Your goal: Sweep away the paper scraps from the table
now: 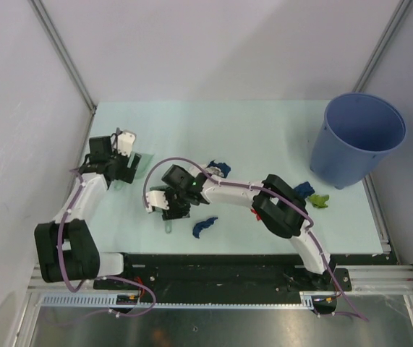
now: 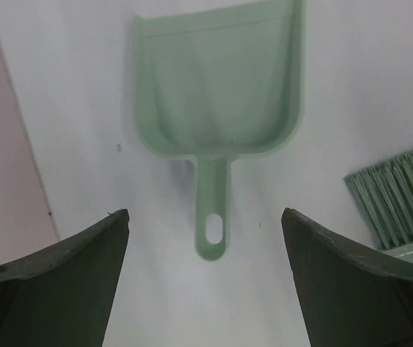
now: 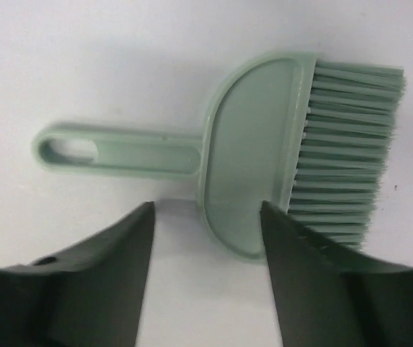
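Note:
The brush side of the dustpan comes next for my left gripper, which lowers and shifts past the dustpan's handle toward the brush, onto that side.
Paper scraps lie on the pale table: a dark blue one near the front, another dark blue one behind my right arm, a green one and a blue one near the bucket. A red bit peeks from under the right arm. My left gripper is open above the mint-green dustpan, its handle lying between the jaws. My right gripper is open over the mint-green brush, and holds nothing.
A tall blue bucket stands at the back right. Grey walls close the left, back and right. A black-and-metal rail runs along the near edge. The brush bristles show right of the dustpan.

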### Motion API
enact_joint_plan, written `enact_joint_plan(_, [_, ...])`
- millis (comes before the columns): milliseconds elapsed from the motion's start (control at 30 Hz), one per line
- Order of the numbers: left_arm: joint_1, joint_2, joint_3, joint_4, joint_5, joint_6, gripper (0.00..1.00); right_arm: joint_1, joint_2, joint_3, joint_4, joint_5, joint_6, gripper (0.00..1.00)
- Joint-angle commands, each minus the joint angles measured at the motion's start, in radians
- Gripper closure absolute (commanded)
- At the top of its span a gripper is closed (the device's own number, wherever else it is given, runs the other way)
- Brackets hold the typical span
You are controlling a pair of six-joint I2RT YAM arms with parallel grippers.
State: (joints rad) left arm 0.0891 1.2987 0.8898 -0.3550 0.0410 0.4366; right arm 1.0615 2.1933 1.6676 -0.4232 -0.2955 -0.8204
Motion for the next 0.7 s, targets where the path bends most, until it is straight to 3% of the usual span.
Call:
enact_joint_plan(0, [-0.037,0.085,0.055,-0.006,0.088,0.128,0.09,-0.009,-0.089,-0.061,0.07,-0.007,0.029,0.26])
enact_joint_plan(33, [-0.051,0.109,0.064,-0.004,0.082,0.14,0.08,-0.009,-0.122,-0.084,0.078,-0.01,0.033,0.17])
enact_joint_plan(133, [-0.119,0.187,0.095,-0.015,0.046,0.194,0.08,-0.011,-0.187,-0.133,0.107,-0.016,0.07,0.11])
enact_joint_plan(267, [-0.17,0.301,0.144,-0.025,0.024,0.228,0.08,-0.021,-0.346,-0.221,0.164,-0.039,0.119,0.11])
enact_joint_plan(467, [-0.181,0.496,0.26,-0.045,-0.08,0.179,0.25,-0.037,-0.492,-0.308,0.169,-0.033,0.204,0.12])
enact_joint_plan(567, [-0.181,0.549,0.296,-0.068,-0.089,0.15,0.45,-0.035,-0.561,-0.354,0.178,-0.016,0.233,0.11])
enact_joint_plan(600, [-0.181,0.559,0.304,-0.078,-0.086,0.134,0.69,-0.037,-0.593,-0.377,0.182,-0.01,0.243,0.12])
enact_joint_plan(667, [-0.181,0.568,0.328,-0.102,-0.082,0.084,0.93,-0.035,-0.624,-0.397,0.198,0.019,0.274,0.12])
